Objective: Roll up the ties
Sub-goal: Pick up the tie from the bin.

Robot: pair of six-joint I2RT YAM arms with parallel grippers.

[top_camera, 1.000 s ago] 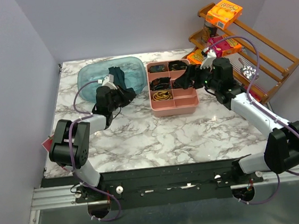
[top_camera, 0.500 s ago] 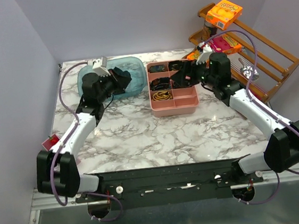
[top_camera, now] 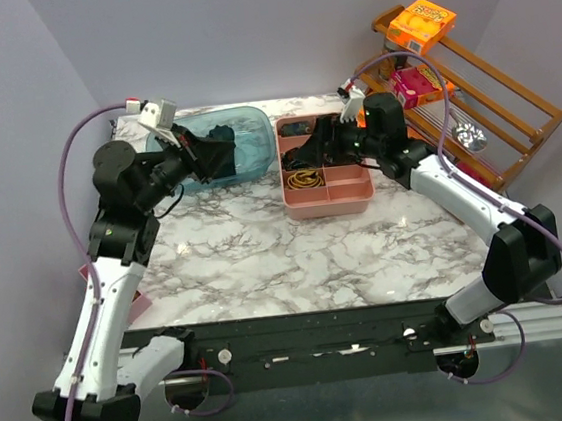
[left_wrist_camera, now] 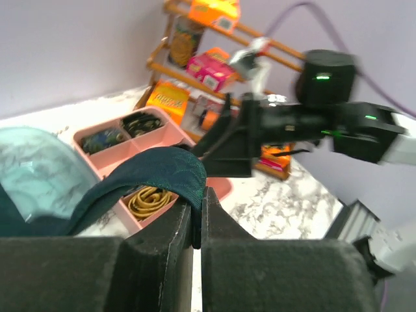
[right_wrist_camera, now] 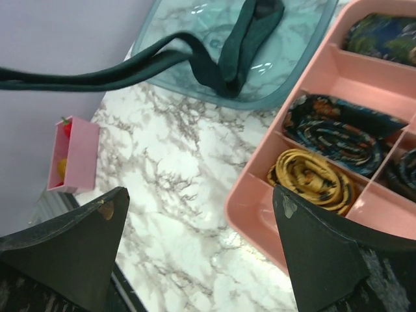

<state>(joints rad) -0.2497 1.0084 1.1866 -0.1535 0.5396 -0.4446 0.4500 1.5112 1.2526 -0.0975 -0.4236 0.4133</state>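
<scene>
The right gripper lowers to the left in the top view toward the tie's loose end at the bin next, since my left gripper pinches the other end.
A dark teal-green tie (left_wrist_camera: 153, 172) is pinched between my left gripper's (left_wrist_camera: 197, 198) shut fingers. It hangs from there back into the translucent blue bin (top_camera: 243, 139). In the top view the left gripper (top_camera: 217, 159) is raised at the bin's near edge. The right wrist view shows the tie (right_wrist_camera: 130, 68) stretched in the air, its other end folded in the bin (right_wrist_camera: 292, 58). My right gripper (right_wrist_camera: 198, 195) is open and empty above the pink tray's (top_camera: 331, 205) left edge, also seen from above (top_camera: 320, 146). Coiled ties lie in the tray: a gold one (right_wrist_camera: 312, 179) and dark patterned ones (right_wrist_camera: 338, 133).
A wooden rack (top_camera: 498, 122) with an orange box (top_camera: 422, 23) and snack packets stands at the back right. A small pink box (right_wrist_camera: 71, 156) sits at the table's left edge. Purple cables loop over both arms.
My left arm has risen and swung back to the left, drawing the teal tie up out of the bin. My right gripper has moved left over the pink tray.
</scene>
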